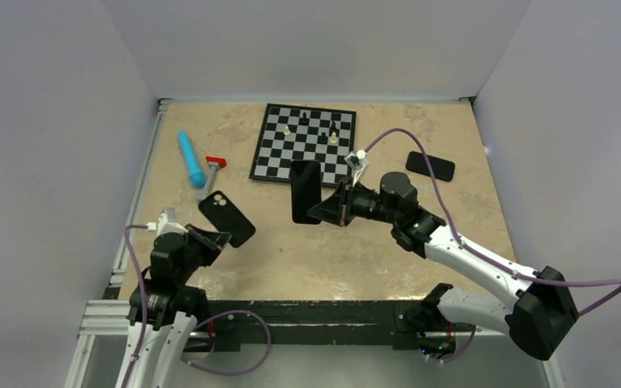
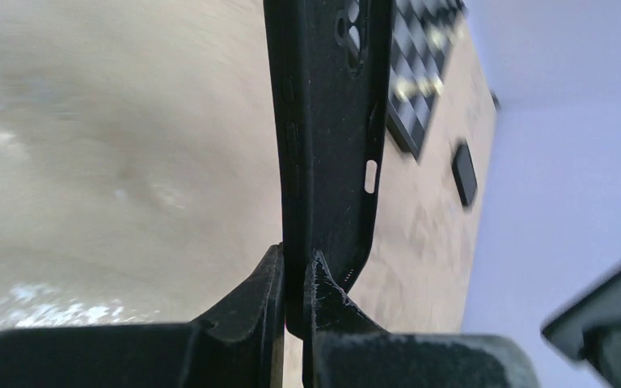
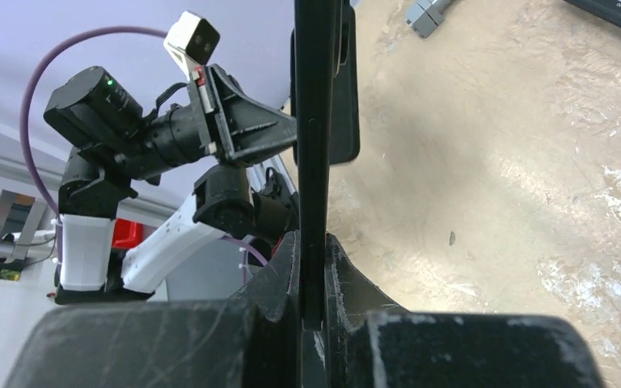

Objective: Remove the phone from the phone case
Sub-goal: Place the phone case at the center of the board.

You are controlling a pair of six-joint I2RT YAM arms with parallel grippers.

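Observation:
The empty case should go to the left of my left gripper in the top view next. My left gripper needs to lower it and release it there, because the tabletop below on that side is bare.
My left gripper (image 1: 214,237) is shut on the lower end of a black phone case (image 1: 226,217) with camera holes, held well above the table at the left. In the left wrist view the case (image 2: 331,121) stands edge-on between the jaws (image 2: 295,279) and looks empty. My right gripper (image 1: 327,208) is shut on a black phone (image 1: 305,191), held upright over the table's middle, apart from the case. In the right wrist view the phone (image 3: 311,121) is a thin slab between the jaws (image 3: 313,259), with the case (image 3: 346,97) behind it.
A chessboard (image 1: 303,144) with a few pieces lies at the back centre. A second black phone (image 1: 430,166) lies flat at the back right. A blue cylinder (image 1: 191,158) and a red-and-grey tool (image 1: 213,171) lie at the back left.

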